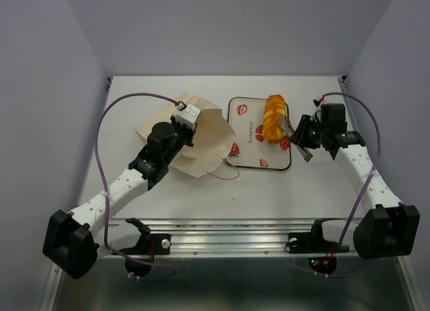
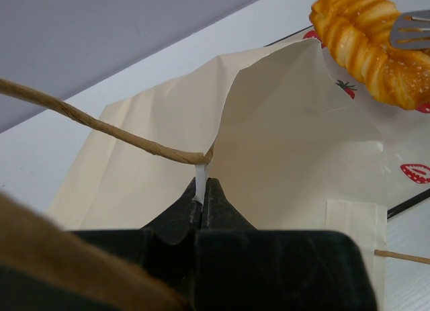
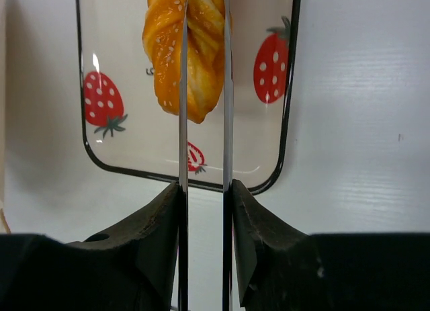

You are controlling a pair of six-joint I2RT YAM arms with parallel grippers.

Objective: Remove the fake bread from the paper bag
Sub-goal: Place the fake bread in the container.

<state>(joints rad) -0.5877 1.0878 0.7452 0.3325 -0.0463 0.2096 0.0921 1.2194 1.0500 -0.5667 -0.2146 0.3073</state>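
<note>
My right gripper moves back next, then brings the loaf down into the strawberry tray, since the loaf's far end overlaps the tray's far rim.
The cream paper bag (image 1: 201, 146) lies on its side left of centre, mouth toward the tray. My left gripper (image 1: 190, 116) is shut on the bag's upper edge (image 2: 200, 180) and holds the mouth up. One long ridged fake bread (image 1: 272, 119) is over the strawberry tray (image 1: 245, 156). My right gripper (image 1: 306, 133) is shut on metal tongs (image 1: 295, 140). In the right wrist view the two tong blades (image 3: 183, 89) pinch the loaf (image 3: 201, 56) between them. Whether the loaf rests on the tray or hangs just above it is unclear. What is inside the bag is hidden.
The bag's cord handle (image 2: 101, 126) crosses the left wrist view, and another loop (image 1: 225, 171) trails on the table toward the tray. The white tray (image 3: 121, 143) has a black rim and strawberry prints. White walls close in the table on three sides.
</note>
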